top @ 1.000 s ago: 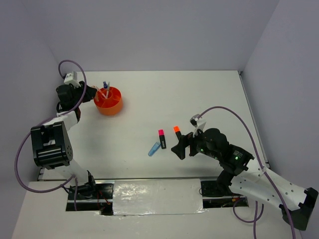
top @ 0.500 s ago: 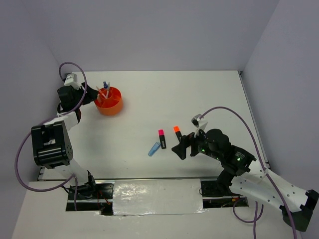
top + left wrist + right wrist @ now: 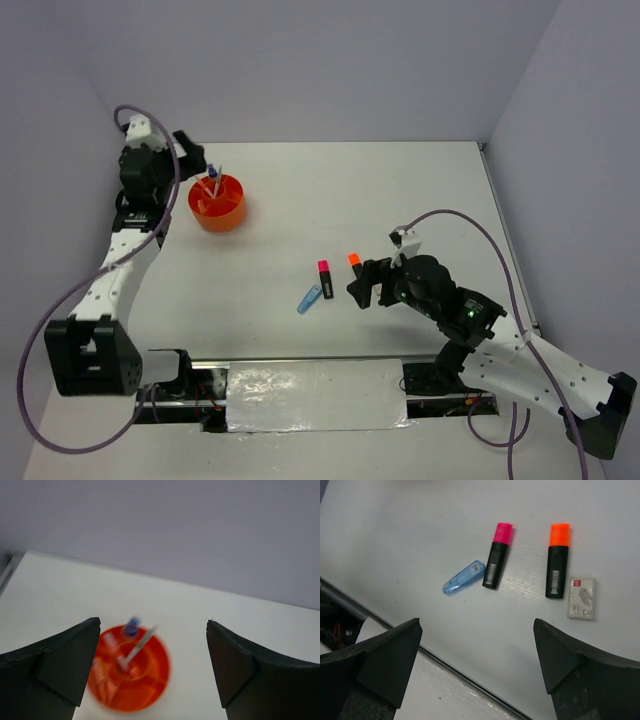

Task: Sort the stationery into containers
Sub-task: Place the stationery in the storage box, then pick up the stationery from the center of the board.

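I will next move my left gripper back and to the right in the top view, down onto the blue marker's middle point(image 3: 315, 292), because the marker is outside the cup point(image 3: 217, 203).
The orange cup point(image 3: 217, 203) stands at the far left of the table with a blue-capped bottle point(image 3: 132, 626) and a thin grey pencil point(image 3: 138, 646) poking out of it. My left gripper point(image 3: 192, 155) hangs open above the cup's far-left side with nothing between its fingers point(image 3: 65, 665); the left wrist view is blurred. A pink highlighter point(image 3: 496, 556), an orange highlighter point(image 3: 557, 560), a blue marker point(image 3: 464, 577) and a white eraser point(image 3: 581, 597) lie on the table. My right gripper point(image 3: 366, 282) hovers open just near of them, empty.
A silver foil strip point(image 3: 315, 392) runs along the near edge between the arm bases. Grey walls close the table at the back and sides. Purple cables point(image 3: 480, 245) loop over both arms.
My left gripper opened wide and rose up and back from the cup's rim. The right gripper shifted slightly over the highlighters.
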